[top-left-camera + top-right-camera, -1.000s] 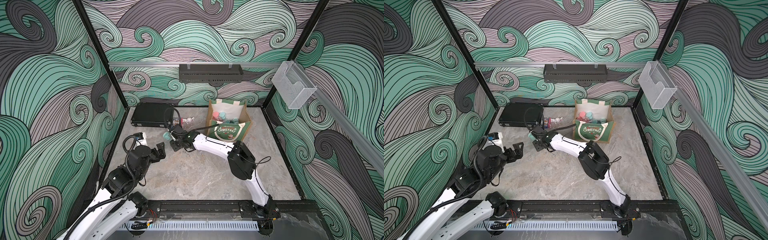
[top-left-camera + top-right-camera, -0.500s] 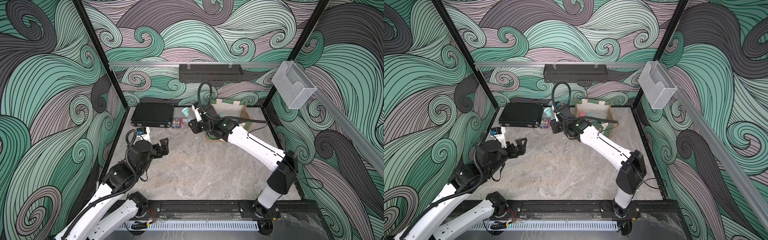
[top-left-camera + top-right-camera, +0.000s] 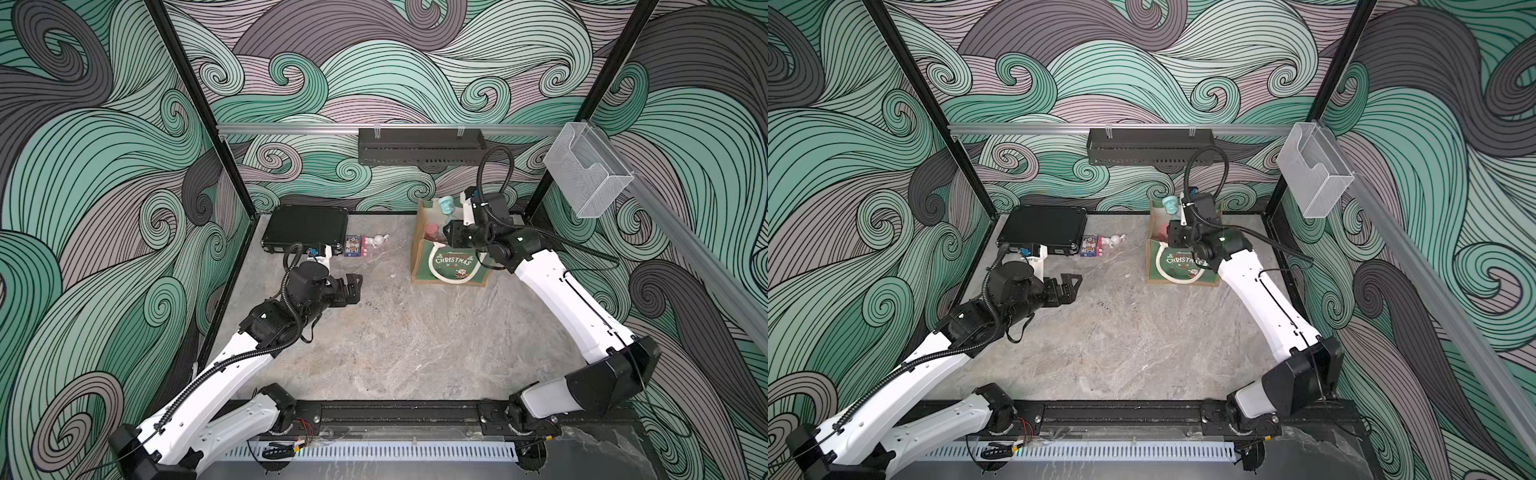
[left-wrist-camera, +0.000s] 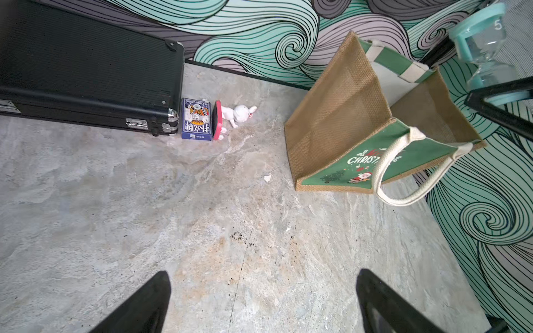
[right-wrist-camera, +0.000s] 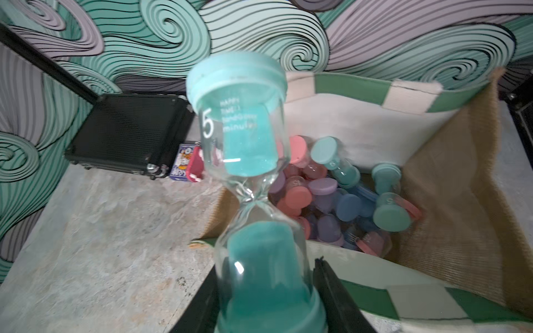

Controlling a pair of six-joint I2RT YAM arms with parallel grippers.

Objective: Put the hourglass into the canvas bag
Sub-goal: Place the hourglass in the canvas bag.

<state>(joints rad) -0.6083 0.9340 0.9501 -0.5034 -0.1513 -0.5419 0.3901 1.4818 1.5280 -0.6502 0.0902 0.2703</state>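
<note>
The teal hourglass still hangs above the coloured hourglasses inside the canvas bag, so it goes down through the bag's opening toward them next, and my right gripper releases it there.
A teal hourglass (image 5: pixel 248 161) marked "5" is tilted between the fingers of my right gripper (image 5: pixel 265 269), which is shut on its lower bulb. In both top views the hourglass (image 3: pixel 446 206) (image 3: pixel 1170 205) hangs over the open mouth of the canvas bag (image 3: pixel 451 266) (image 3: pixel 1179 266), near its left wall. The bag stands upright at the back right, with a green "Christmas" front and tan sides. My left gripper (image 3: pixel 353 286) (image 4: pixel 261 276) is open and empty over bare floor, left of the bag (image 4: pixel 340 115).
Several coloured hourglasses (image 5: pixel 331 196) lie inside the bag. At the back left is a black hard case (image 3: pixel 305 226), with a playing-card box (image 3: pixel 352 246) and a white rabbit figure (image 3: pixel 376 241) beside it. A black shelf (image 3: pixel 419 145) and a clear bin (image 3: pixel 586 170) hang on the walls.
My right arm has swung from beside the black case across to the bag, carrying the hourglass up over its opening. My left gripper has shifted a little to the right.
</note>
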